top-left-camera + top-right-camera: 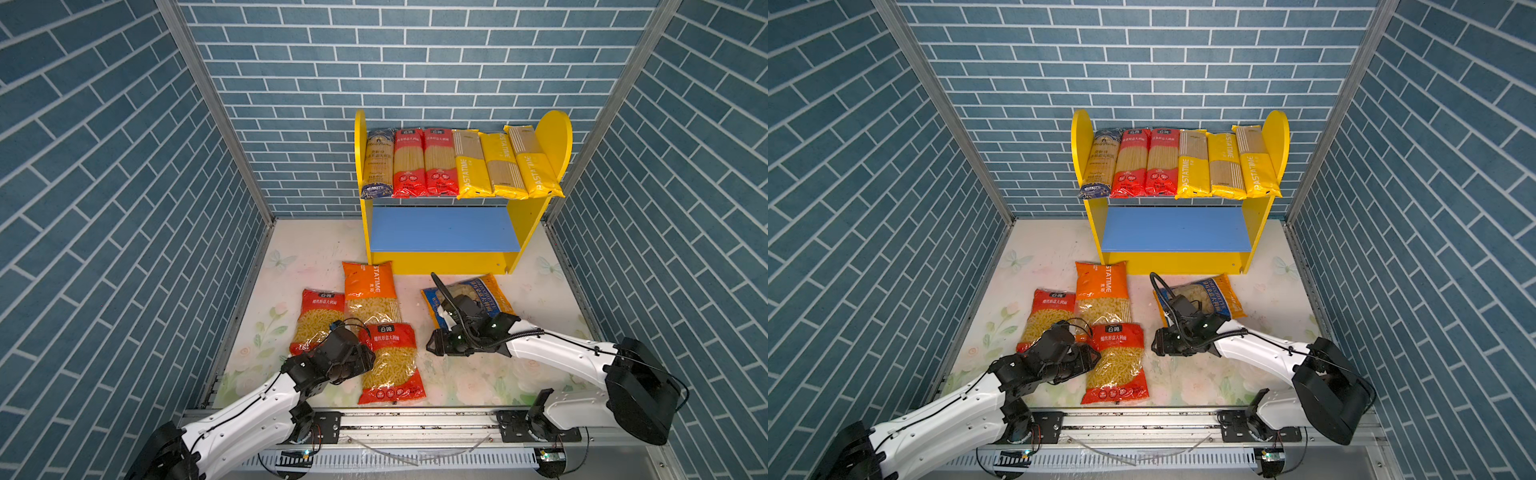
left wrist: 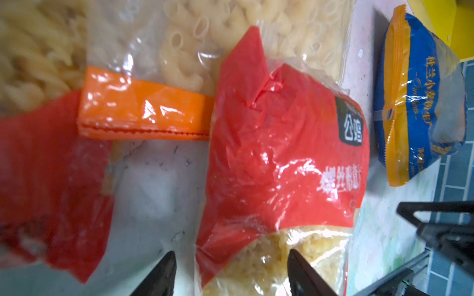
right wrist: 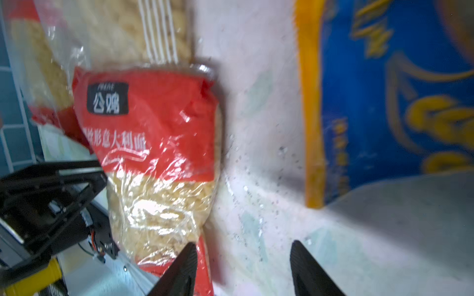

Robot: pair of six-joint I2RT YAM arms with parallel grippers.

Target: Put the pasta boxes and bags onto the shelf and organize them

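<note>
I need to move my right gripper across away from the blue-yellow bag next and close it on the nearer red bag's edge, clear beside bare table.
The shelf (image 1: 555, 137) (image 1: 1277, 137) stands at the back with several long spaghetti packs (image 1: 461, 166) lying side by side on its upper board; its blue lower board (image 1: 444, 228) is bare. On the table lie an orange bag (image 1: 370, 286), a red bag (image 1: 318, 316), a nearer red bag (image 1: 390, 365) (image 2: 282, 166) (image 3: 159, 128) and a blue-yellow bag (image 1: 486, 295) (image 2: 420, 102). My left gripper (image 1: 370, 357) (image 2: 230, 269) is open, its jaws straddling the nearer red bag's left edge. My right gripper (image 1: 432, 345) (image 3: 243, 256) is open over bare table between that bag and the blue-yellow bag.
Blue brick-patterned walls close in the left, back and right sides. A metal rail (image 1: 415, 424) runs along the front edge where both arms are mounted. The floral tabletop (image 1: 548, 299) shows to the right of the blue-yellow bag and in front of the shelf.
</note>
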